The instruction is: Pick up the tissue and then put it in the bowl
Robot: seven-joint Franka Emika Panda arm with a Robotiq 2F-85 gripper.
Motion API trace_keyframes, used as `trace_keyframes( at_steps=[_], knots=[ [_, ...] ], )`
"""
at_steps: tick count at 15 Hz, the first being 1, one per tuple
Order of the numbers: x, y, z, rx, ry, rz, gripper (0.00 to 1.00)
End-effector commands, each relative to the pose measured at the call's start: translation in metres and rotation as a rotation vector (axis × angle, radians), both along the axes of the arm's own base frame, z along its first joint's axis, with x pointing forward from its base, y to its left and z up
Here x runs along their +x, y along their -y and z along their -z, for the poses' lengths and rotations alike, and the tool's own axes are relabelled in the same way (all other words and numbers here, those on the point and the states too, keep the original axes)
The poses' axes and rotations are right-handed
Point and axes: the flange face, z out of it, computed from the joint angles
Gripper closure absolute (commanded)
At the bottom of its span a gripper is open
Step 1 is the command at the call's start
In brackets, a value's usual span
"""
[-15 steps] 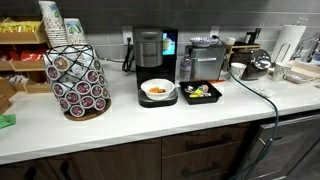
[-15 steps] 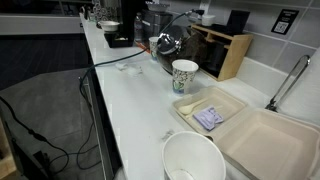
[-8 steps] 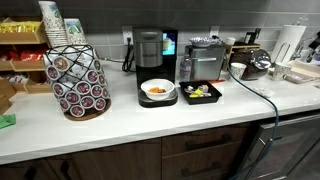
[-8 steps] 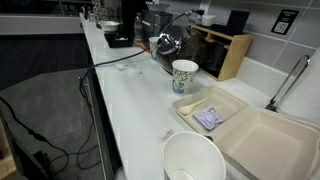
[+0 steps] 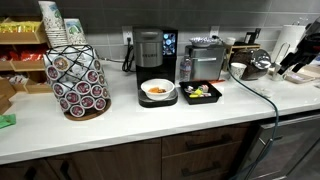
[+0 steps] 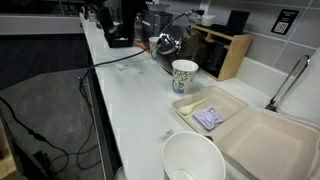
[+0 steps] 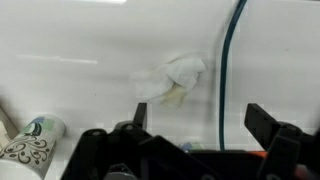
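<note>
The tissue [image 7: 170, 78] lies off-centre between my open fingertips, away from the cable, so next my gripper should lower and shift that way onto it.
A crumpled white tissue [image 7: 170, 78] lies on the white counter, seen from above in the wrist view. In an exterior view it is a small white lump [image 6: 125, 66] far down the counter. My gripper [image 7: 196, 112] hovers above it, open and empty, with the tissue a little off to one side of the gap between the fingers. The arm shows as a dark shape at the edge of both exterior views [image 5: 300, 55] [image 6: 105, 18]. A large empty white cup [image 6: 193, 160] stands at the near end of the counter.
A dark cable [image 7: 226, 70] runs across the counter right beside the tissue. A patterned paper cup [image 6: 184, 75] [image 7: 30, 140], an open takeout container [image 6: 245, 135], a kettle [image 6: 165, 45], a coffee machine [image 5: 150, 48], a bowl of food [image 5: 157, 90] and a pod rack [image 5: 78, 80] stand along the counter.
The arm has come into both exterior views, where it was not visible before. Nothing on the counter has moved.
</note>
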Motion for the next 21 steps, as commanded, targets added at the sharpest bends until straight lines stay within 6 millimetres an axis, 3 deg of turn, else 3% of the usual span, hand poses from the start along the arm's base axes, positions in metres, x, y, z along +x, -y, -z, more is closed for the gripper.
trace_keyframes(
  at_steps=[1, 4, 7, 15, 16, 17, 19, 21],
  knots=[
    [0.017, 0.025, 0.041, -0.015, -0.070, 0.068, 0.00],
    [0.027, 0.035, 0.066, 0.001, -0.124, 0.077, 0.00],
    [0.041, 0.033, 0.085, 0.007, -0.158, 0.065, 0.00],
    [0.066, 0.031, 0.113, -0.001, -0.212, 0.030, 0.00],
    [0.068, 0.032, 0.116, 0.002, -0.218, 0.027, 0.05],
    [0.070, 0.031, 0.118, 0.007, -0.222, 0.021, 0.27],
    [0.075, 0.029, 0.122, 0.023, -0.235, 0.010, 0.32],
    [0.078, 0.027, 0.125, 0.047, -0.243, 0.003, 0.48]
  ],
)
